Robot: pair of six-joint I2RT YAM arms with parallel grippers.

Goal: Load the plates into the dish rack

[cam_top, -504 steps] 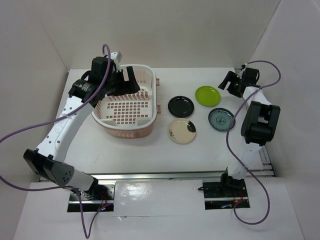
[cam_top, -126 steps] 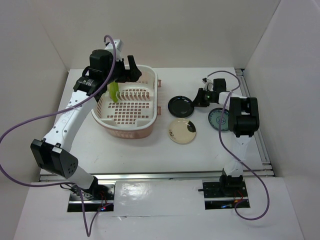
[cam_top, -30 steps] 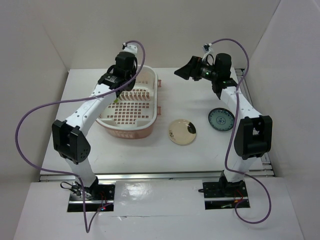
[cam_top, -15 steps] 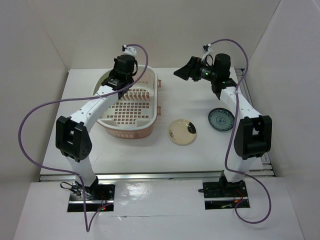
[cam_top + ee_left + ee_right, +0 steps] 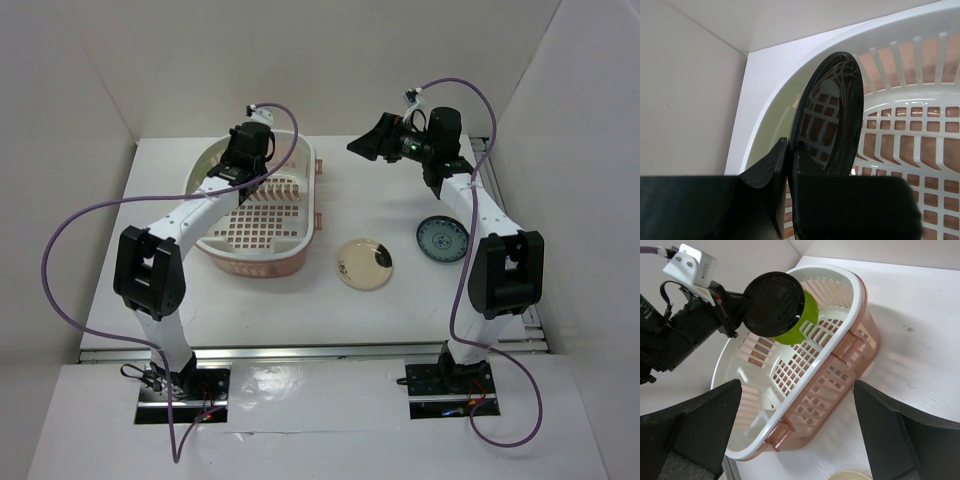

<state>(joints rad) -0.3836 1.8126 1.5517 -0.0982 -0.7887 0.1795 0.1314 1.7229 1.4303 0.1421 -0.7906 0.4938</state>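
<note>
My left gripper holds the black plate and next needs to go down, bring it into the dividers beside the lime green plate and let go, since that plate stands upright in the rack.
My left gripper is shut on the rim of the glossy black plate, holding it on edge over the far left end of the dish rack. In the right wrist view the black plate hangs just in front of the lime green plate, which stands upright in the rack's dividers. The cream plate and the teal plate lie flat on the table to the right of the rack. My right gripper hovers open and empty, high to the right of the rack and facing it.
The rack's row of upright dividers runs along its far side. White walls close in the table at the back and on both sides. A purple cable loops from each arm.
My left arm has shifted a little to the right and lower over the rack's far end, now gripping the black plate. The right arm has moved higher up.
</note>
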